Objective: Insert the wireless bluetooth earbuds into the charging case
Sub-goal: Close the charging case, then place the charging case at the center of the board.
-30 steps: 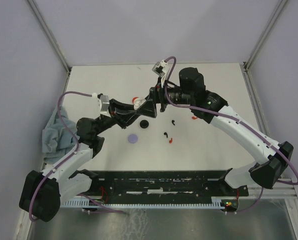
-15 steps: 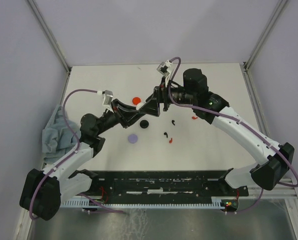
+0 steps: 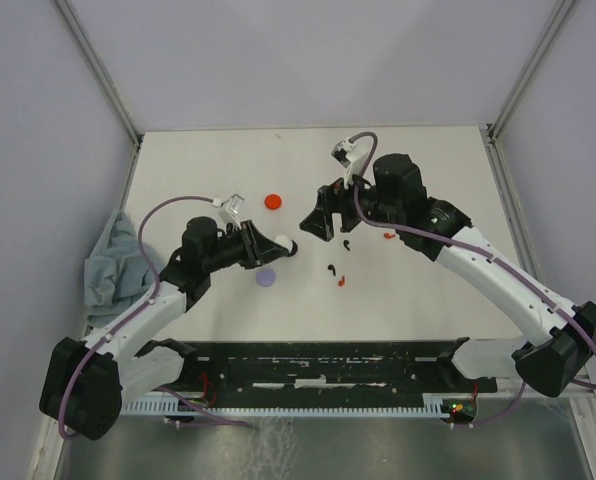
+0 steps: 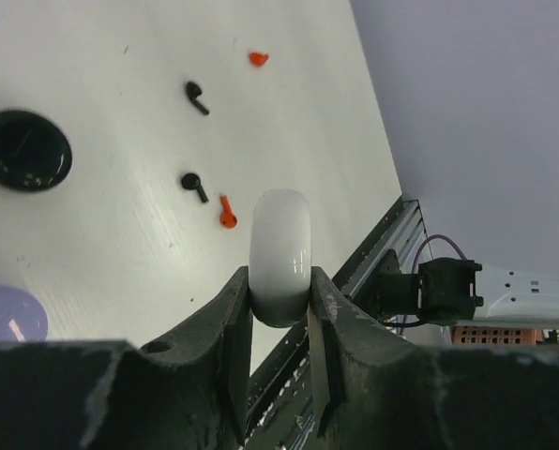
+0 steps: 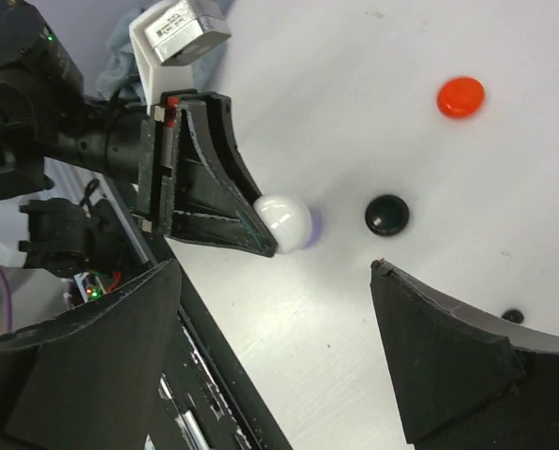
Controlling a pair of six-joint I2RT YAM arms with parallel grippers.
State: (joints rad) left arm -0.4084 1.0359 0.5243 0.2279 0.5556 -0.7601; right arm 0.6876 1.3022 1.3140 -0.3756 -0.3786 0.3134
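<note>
The table beside the lavender disc is bare, so my left gripper will next lower the charging case (image 3: 276,243) there, back toward the black bar.
A white rounded charging case (image 4: 280,244) stands on edge between my left gripper's (image 4: 279,286) fingers, which are shut on it above the table; the top view shows the case (image 3: 276,243) just left of a black disc (image 3: 292,248). My right gripper (image 3: 321,216) hangs open a little to the right, apart from the case (image 5: 284,222), nothing between its fingers (image 5: 448,366). The earbuds lie loose on the table: two black ones (image 3: 346,243) (image 3: 332,268) and two red ones (image 3: 341,281) (image 3: 388,236). In the left wrist view a black earbud (image 4: 194,185) and a red one (image 4: 226,212) lie side by side.
A red disc (image 3: 272,201) lies at the back and a lavender disc (image 3: 267,278) sits just in front of my left gripper's fingers. A grey-blue cloth (image 3: 106,268) is bunched at the table's left edge. A black rail (image 3: 328,365) runs along the near edge.
The two grippers were close together at mid-table. My left gripper has moved toward the front and down with the white case, and my right gripper has drawn off to the right.
</note>
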